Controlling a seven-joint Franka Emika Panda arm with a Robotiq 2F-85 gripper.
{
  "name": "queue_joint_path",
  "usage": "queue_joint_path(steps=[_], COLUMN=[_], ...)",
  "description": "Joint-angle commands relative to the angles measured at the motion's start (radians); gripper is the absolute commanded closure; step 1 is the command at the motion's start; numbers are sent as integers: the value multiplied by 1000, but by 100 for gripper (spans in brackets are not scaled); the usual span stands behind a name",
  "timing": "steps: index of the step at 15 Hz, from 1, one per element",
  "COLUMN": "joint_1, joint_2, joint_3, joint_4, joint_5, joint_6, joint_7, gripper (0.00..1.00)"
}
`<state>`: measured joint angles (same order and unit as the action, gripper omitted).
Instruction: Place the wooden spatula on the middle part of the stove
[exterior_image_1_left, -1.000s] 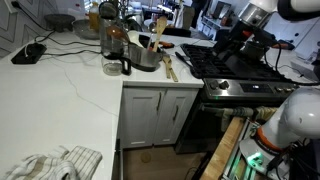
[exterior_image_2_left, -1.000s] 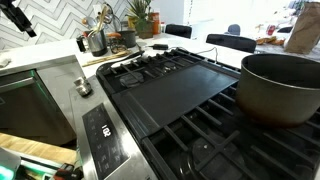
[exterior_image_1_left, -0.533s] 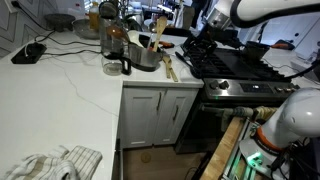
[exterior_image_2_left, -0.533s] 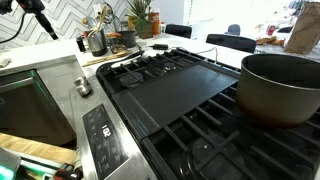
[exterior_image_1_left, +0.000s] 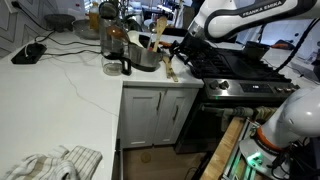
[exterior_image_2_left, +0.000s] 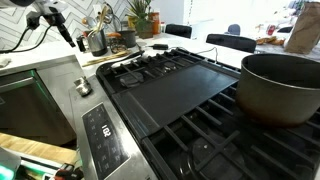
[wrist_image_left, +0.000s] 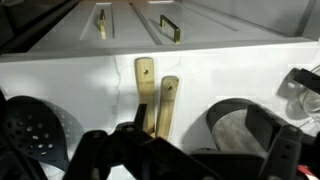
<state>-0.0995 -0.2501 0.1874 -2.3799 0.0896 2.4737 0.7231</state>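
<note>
The robot's gripper will go down next over the end of the utensil handle that ends farther from the counter's edge, because that handle's end is nearer the middle between the robot's fingers.
Two wooden utensil handles (wrist_image_left: 146, 92) lie side by side on the white counter, between a metal pot and the stove; I cannot tell which one is the spatula. They also show in an exterior view (exterior_image_1_left: 169, 68). My gripper (wrist_image_left: 190, 160) hangs above them, open and empty. It shows in both exterior views (exterior_image_1_left: 179, 47) (exterior_image_2_left: 58, 20), over the counter beside the stove. The stove (exterior_image_1_left: 236, 68) has black grates (exterior_image_2_left: 150, 64) and a flat black griddle plate (exterior_image_2_left: 185, 88) across its middle.
A metal pot (exterior_image_1_left: 143, 52) holding utensils and a glass jug (exterior_image_1_left: 115, 52) stand on the counter (exterior_image_1_left: 60, 85). A large dark pot (exterior_image_2_left: 280, 85) sits on the stove's far side. A black power socket block (exterior_image_1_left: 27, 53) and a cloth (exterior_image_1_left: 55, 163) lie on the counter.
The arm has swung from out in front of the counter to over it. The gripper now hangs over the wooden utensils beside the pot. Nothing else has moved.
</note>
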Motion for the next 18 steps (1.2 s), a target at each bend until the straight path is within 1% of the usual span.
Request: queue_joint_path(steps=[1, 3, 6, 9, 12, 16, 17, 18], joint_1=[28, 28, 28, 25, 20, 21, 22, 25], joint_2=[18, 41, 45, 74, 102, 147, 160, 173], joint_3=[-30, -32, -33, -33, -34, -47, -51, -55], joint_4=[1, 1, 3, 1, 0, 3, 3, 6], joint_5=[-30, -54, -56, -76, -120, -178, -191, -200], joint_6=[14, 29, 31, 60, 70, 122, 145, 158], joint_7=[28, 56, 60, 73, 94, 130, 137, 144], gripper=[0, 0, 0, 0, 0, 0, 17, 22])
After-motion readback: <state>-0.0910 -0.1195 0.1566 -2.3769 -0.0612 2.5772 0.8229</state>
